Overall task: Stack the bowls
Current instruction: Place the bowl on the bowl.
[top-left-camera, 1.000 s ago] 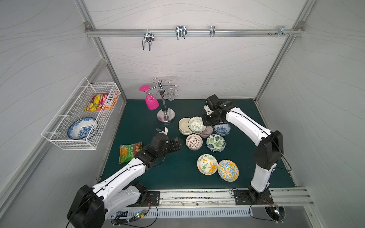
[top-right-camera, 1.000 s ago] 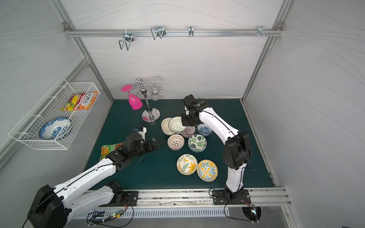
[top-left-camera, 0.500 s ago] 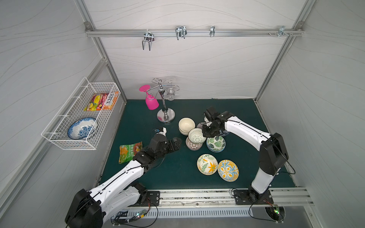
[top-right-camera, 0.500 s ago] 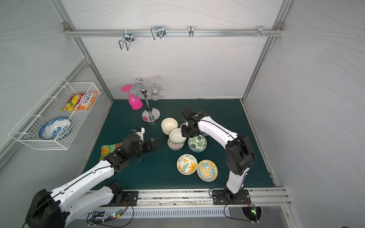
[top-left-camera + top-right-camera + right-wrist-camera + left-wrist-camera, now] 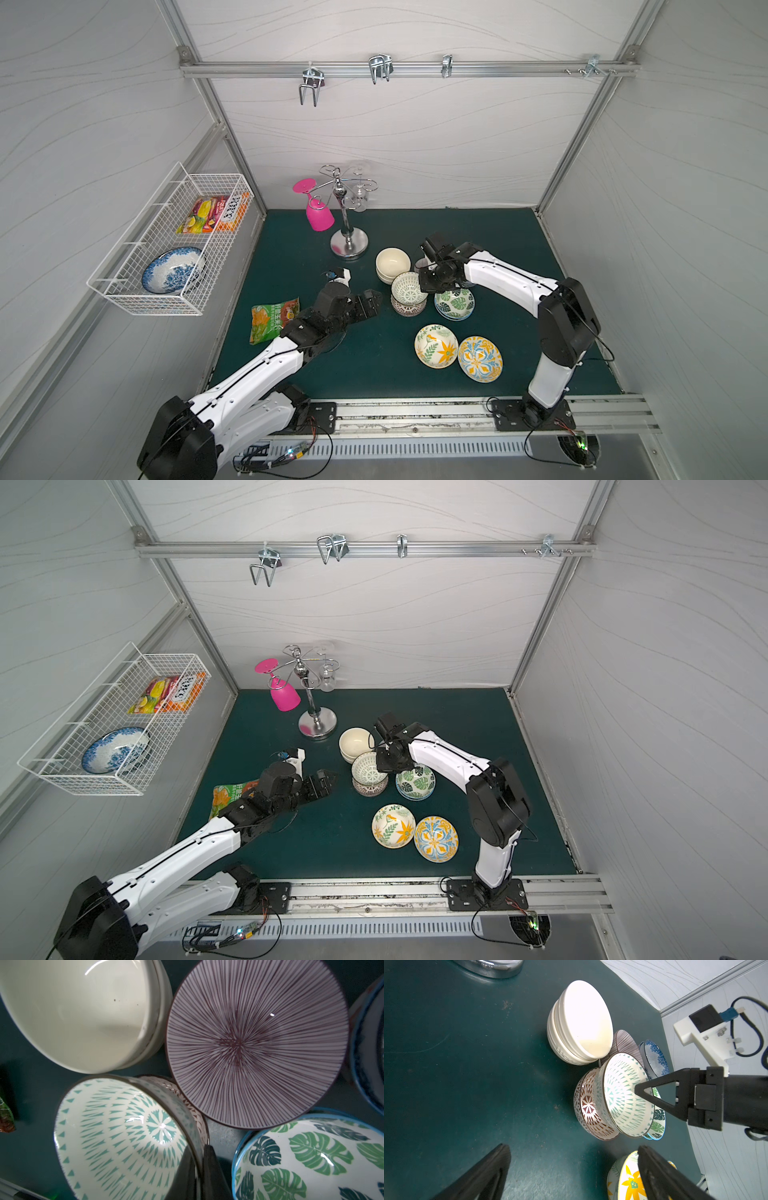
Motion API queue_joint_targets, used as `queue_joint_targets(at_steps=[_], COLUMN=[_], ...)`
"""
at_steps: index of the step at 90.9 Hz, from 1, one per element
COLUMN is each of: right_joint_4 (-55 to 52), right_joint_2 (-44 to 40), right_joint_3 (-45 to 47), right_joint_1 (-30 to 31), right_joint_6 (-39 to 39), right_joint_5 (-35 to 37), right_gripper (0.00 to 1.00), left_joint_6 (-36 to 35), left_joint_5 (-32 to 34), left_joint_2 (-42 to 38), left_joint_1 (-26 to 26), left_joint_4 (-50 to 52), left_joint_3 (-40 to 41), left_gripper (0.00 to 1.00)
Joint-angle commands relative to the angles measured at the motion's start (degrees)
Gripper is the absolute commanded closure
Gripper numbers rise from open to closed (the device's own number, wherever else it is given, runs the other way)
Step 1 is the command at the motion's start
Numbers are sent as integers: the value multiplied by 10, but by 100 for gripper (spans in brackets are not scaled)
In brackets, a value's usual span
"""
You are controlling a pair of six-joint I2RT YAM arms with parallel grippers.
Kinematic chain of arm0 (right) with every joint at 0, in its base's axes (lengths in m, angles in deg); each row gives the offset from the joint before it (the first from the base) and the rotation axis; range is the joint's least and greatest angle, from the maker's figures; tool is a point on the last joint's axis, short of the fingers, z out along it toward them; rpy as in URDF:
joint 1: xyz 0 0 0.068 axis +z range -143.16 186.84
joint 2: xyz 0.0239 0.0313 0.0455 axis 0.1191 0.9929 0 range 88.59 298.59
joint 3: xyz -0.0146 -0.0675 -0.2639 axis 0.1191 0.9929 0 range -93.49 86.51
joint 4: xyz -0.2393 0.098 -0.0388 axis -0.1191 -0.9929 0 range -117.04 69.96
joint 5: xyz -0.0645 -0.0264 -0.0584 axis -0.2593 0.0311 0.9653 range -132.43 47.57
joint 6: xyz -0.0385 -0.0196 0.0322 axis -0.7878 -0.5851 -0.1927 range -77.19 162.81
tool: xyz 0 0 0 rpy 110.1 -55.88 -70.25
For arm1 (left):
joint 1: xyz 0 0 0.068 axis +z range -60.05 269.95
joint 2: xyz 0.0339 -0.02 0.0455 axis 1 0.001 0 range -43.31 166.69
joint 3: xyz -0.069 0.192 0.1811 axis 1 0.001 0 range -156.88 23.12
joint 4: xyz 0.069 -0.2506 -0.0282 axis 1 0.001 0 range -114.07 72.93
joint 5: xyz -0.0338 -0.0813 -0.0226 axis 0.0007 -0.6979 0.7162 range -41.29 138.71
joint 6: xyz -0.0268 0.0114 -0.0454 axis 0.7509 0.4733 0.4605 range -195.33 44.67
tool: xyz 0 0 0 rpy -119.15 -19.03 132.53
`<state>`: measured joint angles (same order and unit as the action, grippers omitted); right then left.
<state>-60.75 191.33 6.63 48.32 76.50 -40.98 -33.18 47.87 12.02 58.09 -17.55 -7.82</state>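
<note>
I need to lower my right gripper into the brown lattice bowl next and release the green-triangle patterned bowl's rim, since that held bowl still stands high and tilted.
My right gripper is shut on the rim of a green-triangle patterned bowl, one finger inside and one outside. That bowl is held tilted just above the brown lattice bowl. Behind them are the stacked cream bowls, the pink-striped bowl and a blue-and-white bowl. The green-leaf bowl is to the right, and two yellow floral bowls lie nearer the front. My left gripper is open and empty, just left of the lattice bowl.
A chrome glass stand with a pink wine glass stands at the back left. A snack bag lies under my left arm. A wire basket on the left wall holds a blue-and-white dish and packets.
My right gripper carried the green-triangle bowl forward from beside the cream bowls and down onto the brown lattice bowl. My left arm has barely moved.
</note>
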Motion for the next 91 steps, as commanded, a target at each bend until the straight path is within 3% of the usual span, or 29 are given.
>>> queue_joint_targets(at_steps=[1,38,70,91], right_joint_4=[30,43,25,-13], right_joint_2=[8,19,-3,-90], right_joint_3=[4,16,8,4], right_joint_1=[8,19,21,21], right_joint_6=[10,11,15,24], right_joint_5=[3,11,10,30], right_gripper=[100,100,54,43], left_joint_6=[-3,-2,-4,-5], left_joint_5=[3,3,1,-11], left_joint_2=[4,8,9,7], left_joint_1=[3,3,3,3], left_joint_4=[-25,-25,-21,-15], left_joint_3=[-3,-5,-8,-9], left_gripper=[0,0,0,0])
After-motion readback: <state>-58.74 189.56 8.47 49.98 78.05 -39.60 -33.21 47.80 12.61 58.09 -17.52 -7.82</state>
